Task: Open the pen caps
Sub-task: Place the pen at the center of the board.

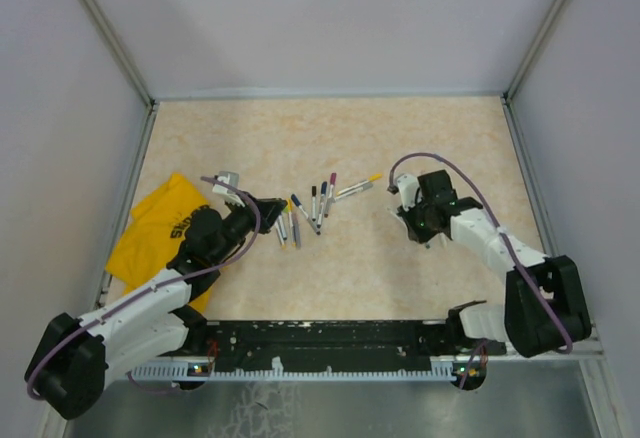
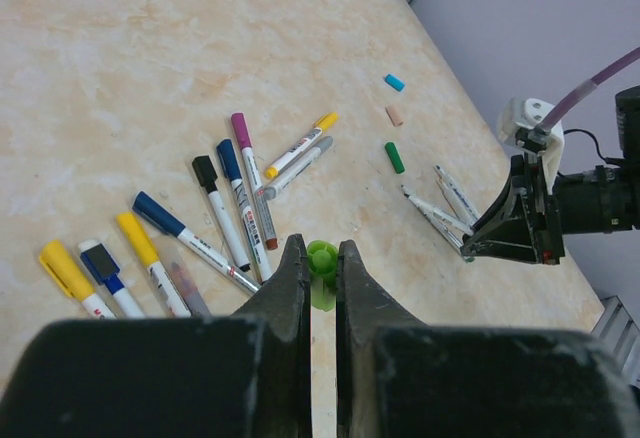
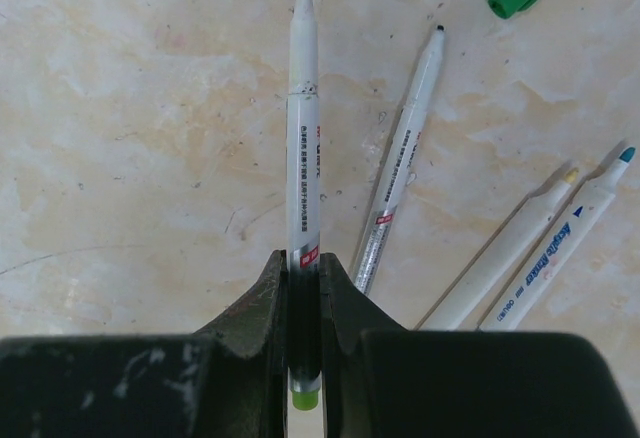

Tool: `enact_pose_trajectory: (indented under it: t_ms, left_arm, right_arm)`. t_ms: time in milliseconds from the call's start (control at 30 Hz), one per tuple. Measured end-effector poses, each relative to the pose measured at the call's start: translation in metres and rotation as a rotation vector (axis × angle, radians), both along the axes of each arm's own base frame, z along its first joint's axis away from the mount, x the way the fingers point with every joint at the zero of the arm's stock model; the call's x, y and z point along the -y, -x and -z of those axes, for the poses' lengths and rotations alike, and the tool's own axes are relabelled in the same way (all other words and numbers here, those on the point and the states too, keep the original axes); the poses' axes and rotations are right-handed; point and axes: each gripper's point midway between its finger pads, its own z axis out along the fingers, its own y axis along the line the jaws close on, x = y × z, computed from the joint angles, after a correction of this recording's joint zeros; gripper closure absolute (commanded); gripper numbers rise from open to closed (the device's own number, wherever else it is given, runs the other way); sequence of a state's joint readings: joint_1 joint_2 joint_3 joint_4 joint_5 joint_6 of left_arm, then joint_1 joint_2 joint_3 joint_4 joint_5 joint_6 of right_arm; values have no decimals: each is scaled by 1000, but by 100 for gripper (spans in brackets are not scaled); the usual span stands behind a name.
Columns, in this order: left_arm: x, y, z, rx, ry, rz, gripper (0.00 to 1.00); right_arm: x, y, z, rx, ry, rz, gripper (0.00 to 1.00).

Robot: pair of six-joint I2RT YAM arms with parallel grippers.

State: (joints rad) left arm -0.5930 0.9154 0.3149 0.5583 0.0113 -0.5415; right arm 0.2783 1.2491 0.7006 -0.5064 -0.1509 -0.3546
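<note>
My right gripper moves down to the table beside the nearest pen next and opens, as the white pen's black tip is bare and other uncapped pens lie here.
My left gripper (image 2: 320,250) is shut on a green pen cap (image 2: 322,258), held well above the table. Beyond it several capped pens (image 2: 222,213) lie fanned out, with yellow, blue, black and purple caps. My right gripper (image 3: 303,263) is shut on a white pen (image 3: 303,108) whose black tip is bare and whose green end shows between the fingers. Three other uncapped pens (image 3: 400,173) lie on the table beside it. Loose blue (image 2: 394,82), beige (image 2: 394,115) and green (image 2: 395,157) caps lie between the two groups.
A yellow cloth (image 1: 160,228) lies at the left edge of the table, under the left arm. Grey walls with metal posts close in the table (image 1: 330,138) on three sides. The right arm (image 2: 530,218) stands near the uncapped pens in the left wrist view.
</note>
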Motion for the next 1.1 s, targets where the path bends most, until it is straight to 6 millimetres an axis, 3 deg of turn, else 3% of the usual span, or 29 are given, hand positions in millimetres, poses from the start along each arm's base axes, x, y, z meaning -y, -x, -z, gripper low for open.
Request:
enact_pose_trajectory:
  t_ms: [267,700,1100]
  left_arm:
    - [0,0,0,0,1,0,100]
    - [0,0,1,-3,2,-1,100]
    - [-1,1,5,-11,-1,-1,100]
  right_arm:
    - [8,10,27,-139,58,38,100]
    - [8,1,30,-172,80,60,88]
    - [14,5,34,-194,112,72,77]
